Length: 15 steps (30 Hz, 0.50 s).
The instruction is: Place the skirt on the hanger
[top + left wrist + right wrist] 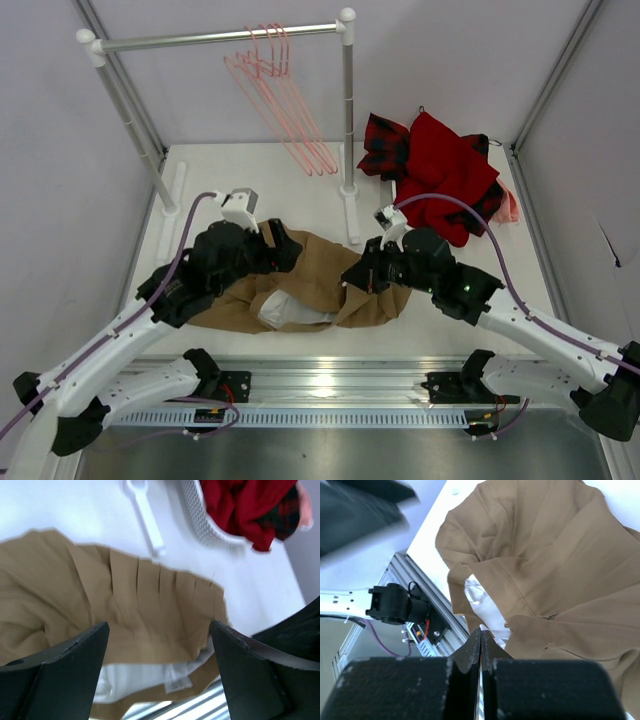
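Note:
The robot needs to lift its left gripper next from over the skirt and outward onto the end pink hanger's slanting bar, because that hanger hangs above and outward of the gripper.
The tan skirt lies crumpled on the white table between both arms, its pale lining showing at the near side. My left gripper hovers over the skirt's left part. In the left wrist view its jaws stand wide open above the pleats, holding nothing. My right gripper sits at the skirt's right edge. In the right wrist view it is shut, with the white lining by the waistband drawn up into its tips. Several pink hangers hang on the rack rail.
The rack stands at the back, its white foot near the skirt. A red garment and plaid cloth are piled at the back right in a white basket. An aluminium rail runs along the near edge.

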Motion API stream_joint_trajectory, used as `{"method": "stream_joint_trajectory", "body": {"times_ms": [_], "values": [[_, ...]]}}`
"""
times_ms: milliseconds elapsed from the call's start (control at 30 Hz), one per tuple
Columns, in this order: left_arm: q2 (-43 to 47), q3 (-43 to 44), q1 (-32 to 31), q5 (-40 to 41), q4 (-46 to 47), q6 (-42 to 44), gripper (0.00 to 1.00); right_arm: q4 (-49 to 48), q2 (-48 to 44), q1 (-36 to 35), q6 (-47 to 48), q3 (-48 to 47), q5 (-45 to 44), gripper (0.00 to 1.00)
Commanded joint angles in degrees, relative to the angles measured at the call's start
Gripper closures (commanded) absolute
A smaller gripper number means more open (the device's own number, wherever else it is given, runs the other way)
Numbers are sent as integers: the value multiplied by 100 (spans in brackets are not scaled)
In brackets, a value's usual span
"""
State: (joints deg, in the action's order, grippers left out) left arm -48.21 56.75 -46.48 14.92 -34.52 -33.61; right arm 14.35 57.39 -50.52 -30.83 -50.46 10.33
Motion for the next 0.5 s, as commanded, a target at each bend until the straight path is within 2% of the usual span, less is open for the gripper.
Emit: {"method": "stream_joint_trajectory", "body": {"times_ms": [0,167,333,467], "values": [[-302,1054,77,714,244,-15,10,-160,-298,86,-98,167,-101,100],[-1390,2145,586,986,96,56,11,-47,-596,157,-265,378,-434,100],[-2622,4015,1263,1021,-308,73,15,164,-773,271,-415,475,-804,100],[-3632,5055,1334,1478,-538,275,17,130,-834,350,-529,528,-708,100]]}}
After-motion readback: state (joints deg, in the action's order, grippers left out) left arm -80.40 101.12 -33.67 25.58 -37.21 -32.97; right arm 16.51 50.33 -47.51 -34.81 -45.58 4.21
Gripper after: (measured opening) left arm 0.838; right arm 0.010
